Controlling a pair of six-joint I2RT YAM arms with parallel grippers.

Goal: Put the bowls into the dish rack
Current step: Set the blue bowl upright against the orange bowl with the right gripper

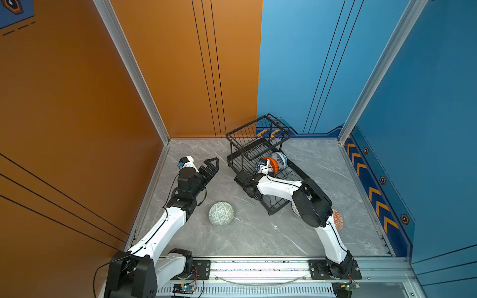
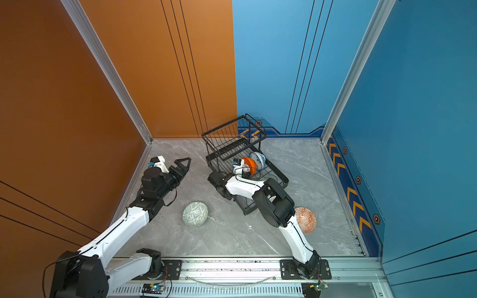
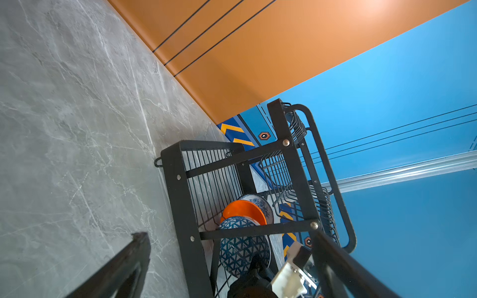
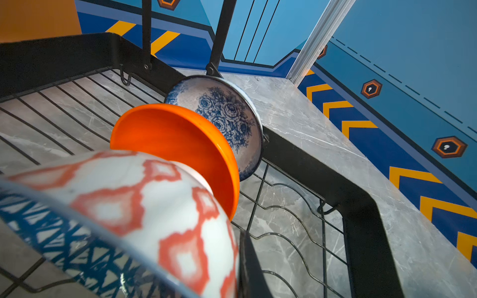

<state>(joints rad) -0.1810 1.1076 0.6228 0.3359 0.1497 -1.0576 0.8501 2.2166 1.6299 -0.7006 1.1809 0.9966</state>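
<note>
The blue bowl eases slightly down in my right gripper next, away from the crowded orange bowl. Its rim is then released, since the rack's wire bottom lies below.
The black wire dish rack [image 1: 259, 121] [image 2: 277, 175] stands at the back of the table. In its lower tier the white-blue floral bowl [image 4: 227, 116] and the plain orange bowl [image 4: 180, 144] stand on edge. Right in front of them is the blue triangle-patterned bowl [image 3: 242, 250] [image 4: 129, 206], with my right gripper [image 1: 262, 169] shut on its rim; one finger [image 4: 249, 260] shows beside it. My left gripper [image 1: 212, 167] hangs open and empty left of the rack. The pale green bowl [image 1: 221, 214] stands upright on the table.
A red-orange patterned bowl [image 2: 305, 219] lies right of my right arm's elbow. A white lattice bowl [image 1: 294, 210] peeks out under that elbow by the rack's near corner. Orange and blue walls close in the marble table [image 1: 258, 237]; a metal rail runs along the front.
</note>
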